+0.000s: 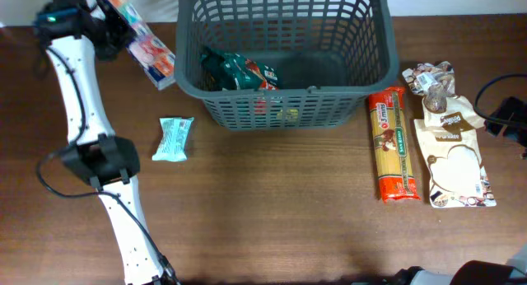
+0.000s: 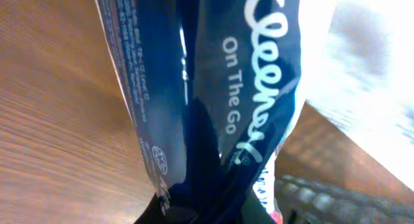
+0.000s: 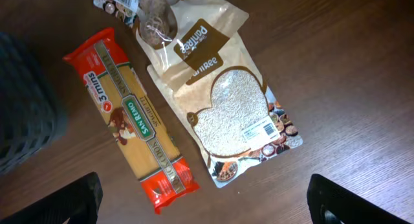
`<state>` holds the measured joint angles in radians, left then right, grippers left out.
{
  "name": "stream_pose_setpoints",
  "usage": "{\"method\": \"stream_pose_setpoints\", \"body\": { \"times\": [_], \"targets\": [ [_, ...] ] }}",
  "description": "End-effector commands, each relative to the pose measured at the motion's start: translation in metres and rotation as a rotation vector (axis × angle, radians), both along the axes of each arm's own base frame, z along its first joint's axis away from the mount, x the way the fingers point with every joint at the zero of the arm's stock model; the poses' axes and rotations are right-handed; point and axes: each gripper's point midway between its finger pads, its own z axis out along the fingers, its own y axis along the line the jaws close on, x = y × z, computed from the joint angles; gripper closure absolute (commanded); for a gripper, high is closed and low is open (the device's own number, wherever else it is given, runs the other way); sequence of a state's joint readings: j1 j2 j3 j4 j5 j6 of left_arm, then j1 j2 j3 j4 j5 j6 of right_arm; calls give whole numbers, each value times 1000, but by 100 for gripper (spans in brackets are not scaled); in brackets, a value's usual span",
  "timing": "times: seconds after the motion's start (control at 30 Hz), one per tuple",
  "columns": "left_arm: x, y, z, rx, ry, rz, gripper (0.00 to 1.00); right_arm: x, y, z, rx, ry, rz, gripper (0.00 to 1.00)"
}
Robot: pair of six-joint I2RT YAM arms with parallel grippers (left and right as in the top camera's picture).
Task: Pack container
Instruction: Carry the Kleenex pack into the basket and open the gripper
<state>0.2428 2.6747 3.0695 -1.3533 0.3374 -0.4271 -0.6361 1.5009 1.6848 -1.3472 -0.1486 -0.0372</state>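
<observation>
My left gripper will next rise over the basket's rim, go right in the overhead view and release the pack from above, so that it drops into the basket.
The container (image 1: 284,110) is a dark grey slotted basket at the table's far middle, with a green packet (image 1: 235,71) lying inside at its left. My left gripper (image 1: 111,34) hangs just left of the basket, shut on a Kleenex tissue pack (image 1: 146,42). In the left wrist view that dark blue pack (image 2: 213,88) fills the frame above the gripper (image 2: 207,212), and the basket's rim (image 2: 323,198) shows at the lower right. My right gripper (image 3: 207,201) stands open over the table, nothing between its fingers (image 3: 81,198).
A small teal packet (image 1: 174,139) lies left of the basket's front. Right of the basket lie a red-ended spaghetti packet (image 1: 391,145), a white grain pouch (image 1: 453,157) and a clear bag of brown pieces (image 1: 432,77). The right wrist view shows the spaghetti (image 3: 132,117) and pouch (image 3: 233,114).
</observation>
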Motion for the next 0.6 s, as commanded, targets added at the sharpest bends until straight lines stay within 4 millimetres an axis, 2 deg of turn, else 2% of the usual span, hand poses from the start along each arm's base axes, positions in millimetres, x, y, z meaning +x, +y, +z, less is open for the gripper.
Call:
{"method": "stream_pose_setpoints", "body": {
  "times": [0.0, 0.17, 0.33, 0.47, 0.57],
  "targets": [
    [-12, 9, 67, 158, -141, -64, 98, -1, 0, 4, 0, -15, -3, 1],
    [-38, -2, 152, 275, -309, -136, 98, -1, 0, 4, 0, -15, -3, 1],
    [-70, -24, 246, 408, -530, -200, 98, -1, 0, 4, 0, -15, -3, 1],
    [-105, -57, 310, 515, -698, -284, 98, -1, 0, 4, 0, -15, -3, 1],
    [-126, -92, 339, 615, -797, -399, 98, -1, 0, 4, 0, -15, -3, 1]
  ]
}}
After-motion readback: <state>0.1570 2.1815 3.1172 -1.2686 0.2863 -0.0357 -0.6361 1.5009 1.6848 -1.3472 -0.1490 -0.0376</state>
